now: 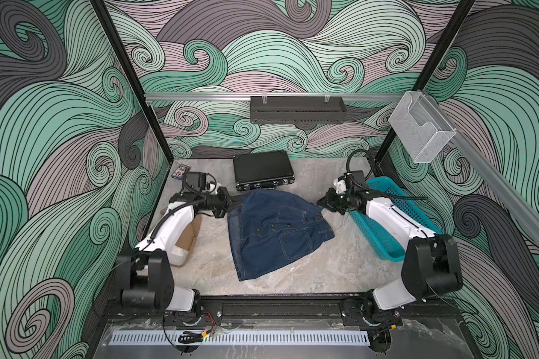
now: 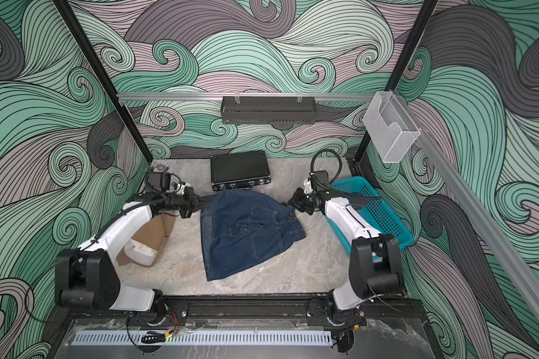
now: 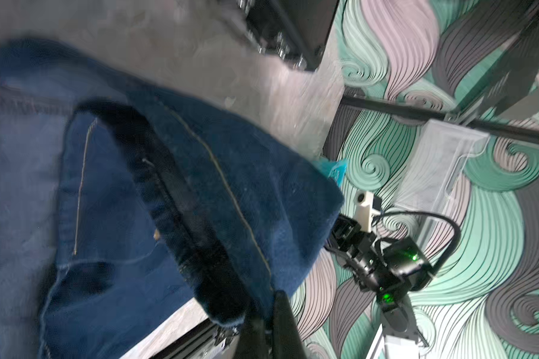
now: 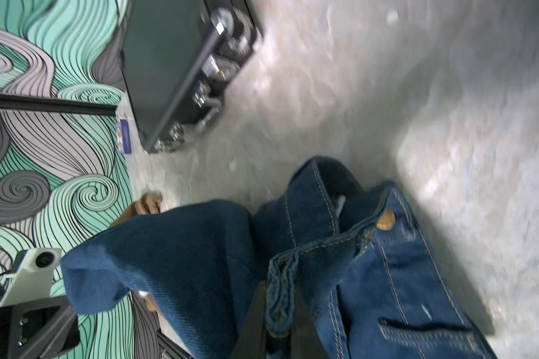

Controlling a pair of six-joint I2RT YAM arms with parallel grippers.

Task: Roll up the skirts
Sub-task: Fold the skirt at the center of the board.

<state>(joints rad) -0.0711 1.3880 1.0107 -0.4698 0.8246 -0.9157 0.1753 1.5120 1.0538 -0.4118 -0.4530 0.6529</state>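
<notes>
My right gripper draws back and down next and releases the waistband over the skirt's near waist corner (image 1: pixel 330 235), which lies flat below and back of the gripper.
A dark blue denim skirt (image 1: pixel 277 230) (image 2: pixel 249 230) lies crumpled in the middle of the table, its far edge lifted between my two grippers. My left gripper (image 1: pixel 231 203) (image 2: pixel 204 202) is shut on the skirt's far left hem corner; in the left wrist view the cloth (image 3: pixel 137 186) hangs from the closed jaws (image 3: pixel 269 300). My right gripper (image 1: pixel 319 202) (image 2: pixel 290 202) is shut on the waistband at the far right; in the right wrist view a folded band of denim (image 4: pixel 386 279) is pinched between the fingers (image 4: pixel 279 289).
A black hard case (image 1: pixel 263 169) lies just behind the skirt. A teal plastic basket (image 1: pixel 386 217) stands along the right side under my right arm. An open cardboard box (image 1: pixel 187 236) sits at the left under my left arm, and a small printed box (image 1: pixel 180 172) in the far left corner.
</notes>
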